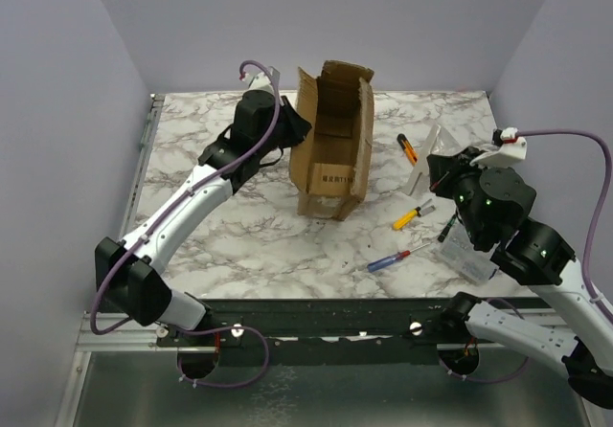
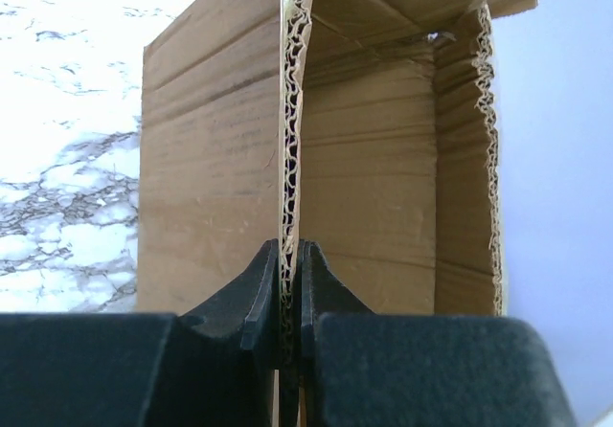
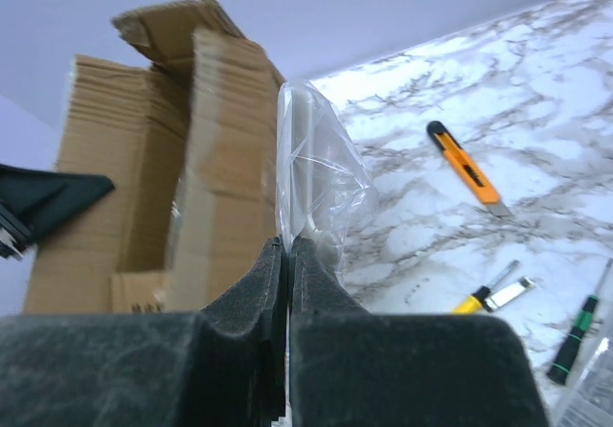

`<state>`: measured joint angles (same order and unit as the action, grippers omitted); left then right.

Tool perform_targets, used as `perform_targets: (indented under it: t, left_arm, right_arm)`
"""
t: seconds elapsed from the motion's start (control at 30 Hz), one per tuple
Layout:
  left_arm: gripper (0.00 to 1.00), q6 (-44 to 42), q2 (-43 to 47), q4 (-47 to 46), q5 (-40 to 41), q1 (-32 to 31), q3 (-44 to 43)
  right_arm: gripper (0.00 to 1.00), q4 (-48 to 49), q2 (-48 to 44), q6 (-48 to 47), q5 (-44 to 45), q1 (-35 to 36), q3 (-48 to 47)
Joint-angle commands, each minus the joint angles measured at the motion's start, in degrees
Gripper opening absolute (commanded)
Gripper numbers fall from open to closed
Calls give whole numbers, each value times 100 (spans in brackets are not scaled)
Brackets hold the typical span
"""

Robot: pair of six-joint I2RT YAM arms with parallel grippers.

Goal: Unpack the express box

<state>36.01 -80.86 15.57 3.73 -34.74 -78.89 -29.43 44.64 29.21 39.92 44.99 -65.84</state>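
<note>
My left gripper will pull the side of the box to the left in the top view, away from the screwdrivers, and let go of it, because there is clear marble there.
The express box (image 1: 332,149), a brown carton with its top flaps open, stands at the middle of the marble table (image 1: 249,235). My left gripper (image 1: 297,126) is shut on its left wall, and in the left wrist view the corrugated edge (image 2: 292,111) runs down between the closed fingers (image 2: 261,288). My right gripper (image 1: 437,170) is to the right of the box, apart from it, shut on a clear plastic bag (image 1: 426,155). In the right wrist view the bag (image 3: 321,164) rises from the pinched pads (image 3: 311,274), with the box (image 3: 144,188) behind on the left.
An orange utility knife (image 1: 407,147) (image 3: 466,171) lies right of the box. A yellow-handled screwdriver (image 1: 410,217) (image 3: 484,298), a red-and-blue screwdriver (image 1: 391,259) and a green-and-black screwdriver (image 1: 447,228) (image 3: 573,336) lie in front of the right arm. A clear packet (image 1: 469,255) is near the edge.
</note>
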Motion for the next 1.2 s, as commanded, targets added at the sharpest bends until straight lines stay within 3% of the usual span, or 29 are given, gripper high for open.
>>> perform_targets:
  t: [0.0, 0.17, 0.4, 0.73, 0.8, 0.9, 1.07, 1.17]
  left_arm:
    - [0, 661, -468, -546, -584, 782, -152]
    - [0, 775, -1217, -747, -1405, 1517, -245]
    - [0, 552, -1478, -810, -1560, 2366, -233]
    - [0, 373, -1674, -784, -1940, 2863, -606]
    - [10, 372, -1770, -734, -2015, 2949, -690]
    - [37, 196, -1792, -612, -2200, 2988, -813]
    - [85, -354, -1186, -271, -1520, 2991, -718]
    - [90, -786, -707, 206, -942, 2991, -672]
  right_arm:
    - [0, -585, -132, -16, 502, -12, 37]
    - [0, -600, -184, 174, 380, -8, 291]
    - [0, -599, 163, 339, 116, -13, 431]
    - [0, -331, 679, 414, -204, -11, 676]
    - [0, -325, 808, 443, -273, -8, 697]
    - [0, -411, 989, 496, -309, -8, 688]
    - [0, -477, 1081, 521, -302, -9, 729]
    - [0, -465, 1103, 507, -300, -8, 796]
